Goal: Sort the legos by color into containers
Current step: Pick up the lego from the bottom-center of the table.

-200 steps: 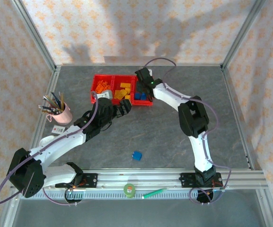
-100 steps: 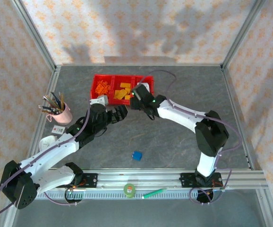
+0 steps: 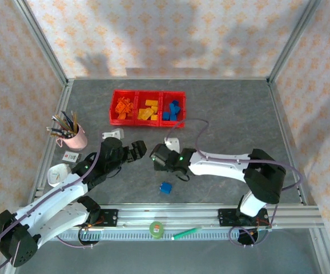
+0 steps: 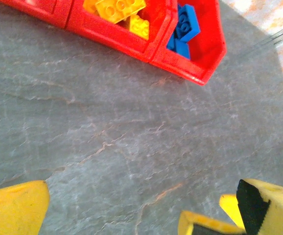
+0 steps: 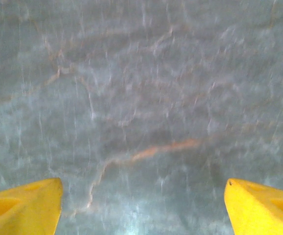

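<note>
My open right gripper moves back toward the table's front bar and down onto the lone blue lego next, the only one still outside the containers.
Three joined red containers (image 3: 148,121) stand at the back, holding orange legos (image 3: 123,107), yellow legos (image 3: 149,109) and blue legos (image 3: 172,110). One blue lego (image 3: 165,188) lies alone on the table near the front. My left gripper (image 3: 137,149) is open over bare table, in front of the containers. Its wrist view shows the red containers (image 4: 180,68) with yellow legos (image 4: 119,9) and blue legos (image 4: 186,29); nothing lies between the left gripper's (image 4: 141,215) fingers. My right gripper (image 3: 156,161) hovers just up-left of the lone blue lego. The right gripper (image 5: 144,205) is open over bare stone.
A pink cup of pencils (image 3: 73,135) stands at the left, with a white dish (image 3: 56,174) and a small tag (image 3: 71,156) near it. A green tape roll (image 3: 156,229) and green pen (image 3: 186,232) lie on the front rail.
My right arm swung from the blue container down to the table's near middle while its jaws opened. The left arm drew back toward the near left. The lone blue lego stayed put.
</note>
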Tool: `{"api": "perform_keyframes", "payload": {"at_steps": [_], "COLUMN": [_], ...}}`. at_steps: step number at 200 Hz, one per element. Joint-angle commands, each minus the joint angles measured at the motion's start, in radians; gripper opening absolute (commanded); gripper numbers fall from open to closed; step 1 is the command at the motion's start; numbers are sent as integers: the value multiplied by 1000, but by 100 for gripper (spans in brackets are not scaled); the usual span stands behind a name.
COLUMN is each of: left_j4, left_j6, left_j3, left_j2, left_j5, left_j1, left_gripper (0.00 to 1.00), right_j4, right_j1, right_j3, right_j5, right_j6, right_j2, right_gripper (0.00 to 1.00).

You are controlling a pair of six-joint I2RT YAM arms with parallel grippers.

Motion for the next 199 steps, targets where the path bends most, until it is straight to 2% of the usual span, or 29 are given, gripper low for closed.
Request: {"api": "perform_keyframes", "payload": {"at_steps": [1, 42, 83, 144, 199], "left_j4": [-54, -69, -83, -84, -78], "left_j6": [6, -12, -17, -20, -18], "left_j3": [-24, -51, -51, -58, -62], "left_j2": [-27, -63, -77, -79, -77], "left_j5": [-18, -17, -10, -17, -17], "left_j1": [1, 1, 1, 1, 1], "left_gripper": [99, 99, 99, 99, 99], "right_j4": [-54, -116, -135, -90, -45], "right_j1": [66, 163, 210, 238, 240], "right_j3": [-21, -55, -53, -64, -66], "right_j5": [56, 70, 56, 18, 7], "right_j6": [172, 387, 465, 481, 461], "right_j2": [-23, 1, 41, 84, 118], "right_gripper": [88, 92, 88, 72, 49]}}
